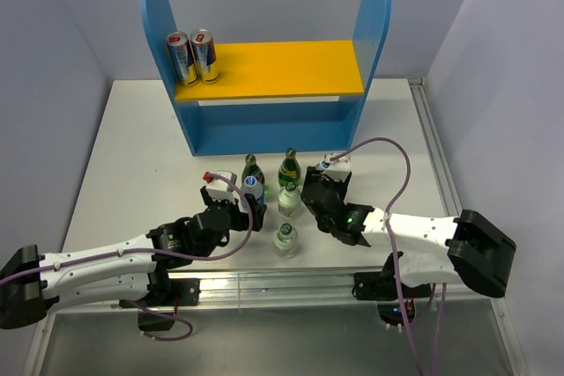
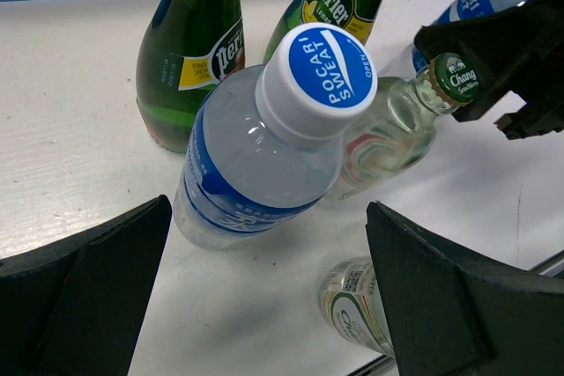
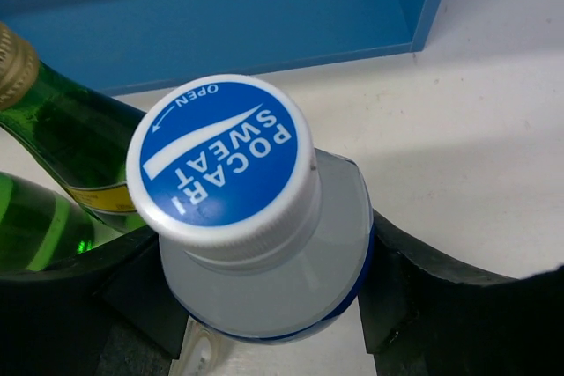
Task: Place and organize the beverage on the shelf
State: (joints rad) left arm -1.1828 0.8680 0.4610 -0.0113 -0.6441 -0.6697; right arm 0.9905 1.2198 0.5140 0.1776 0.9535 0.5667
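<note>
My right gripper moves up and outward next and sets its bottle on the yellow upper board's end (image 1: 340,70) opposite the cans, beside the blue side panel, since that end is empty.
My right gripper (image 1: 327,184) (image 3: 264,305) is shut on a clear blue-labelled, white-capped bottle (image 1: 328,165) (image 3: 264,261) standing on the table near the shelf's (image 1: 264,103) right foot. My left gripper (image 1: 248,209) (image 2: 264,305) is open, its fingers (image 2: 79,288) on either side just short of a second such bottle (image 1: 253,186) (image 2: 256,147). Two dark green bottles (image 1: 253,166) (image 1: 289,166) stand upright behind it. One short clear bottle (image 1: 289,199) (image 2: 392,121) stands between the arms. Another short clear bottle (image 1: 285,239) (image 2: 357,305) stands nearer the front edge, beside my left gripper's right finger.
Two cans (image 1: 192,57) stand at the left end of the shelf's yellow upper board (image 1: 291,68). The lower level (image 1: 264,134) shows only its blue back. A metal rail (image 1: 282,283) runs along the table's front edge. Grey walls close in on both sides.
</note>
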